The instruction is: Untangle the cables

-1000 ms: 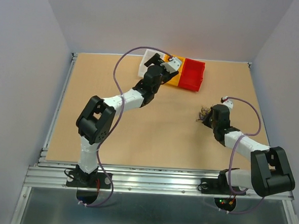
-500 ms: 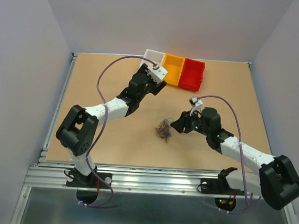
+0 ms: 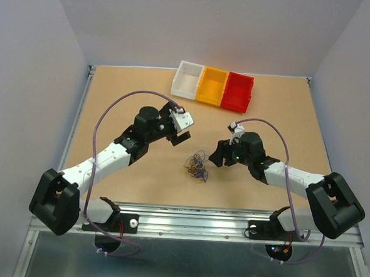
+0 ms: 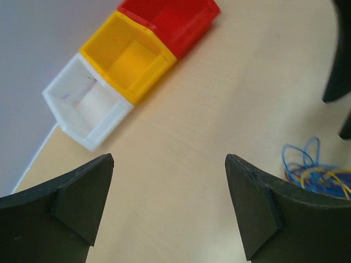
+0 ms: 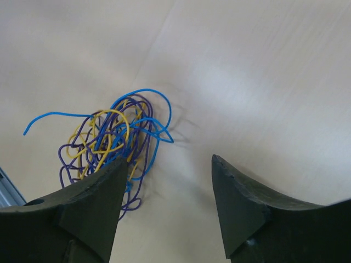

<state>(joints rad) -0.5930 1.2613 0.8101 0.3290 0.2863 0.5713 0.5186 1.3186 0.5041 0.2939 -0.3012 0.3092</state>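
The yellow loop lies on top of the tangle, so my right gripper should next go down and to the left in the top view to close on it.
The cables (image 3: 197,165) lie in one loose tangle of blue, purple and yellow wires on the wooden table, between the two arms. In the right wrist view the cables (image 5: 109,142) sit beside and partly behind the left finger. My right gripper (image 5: 169,158) is open over bare table with nothing between its fingers. From above, the right gripper (image 3: 216,156) stands just right of the tangle. My left gripper (image 3: 180,136) hovers up and left of it, wide open and empty. In the left wrist view the left gripper (image 4: 169,157) faces bare table, and the cables (image 4: 315,175) show at the lower right.
Three joined bins stand at the table's far edge: white (image 3: 188,80), yellow (image 3: 213,87) and red (image 3: 238,91). They also show in the left wrist view as white bin (image 4: 88,107), yellow bin (image 4: 129,60) and red bin (image 4: 173,19). Lilac arm cables loop above both arms.
My right gripper carried the tangle from the right side to the table's middle and opened, leaving it there. The left arm swung from the bins down toward the centre.
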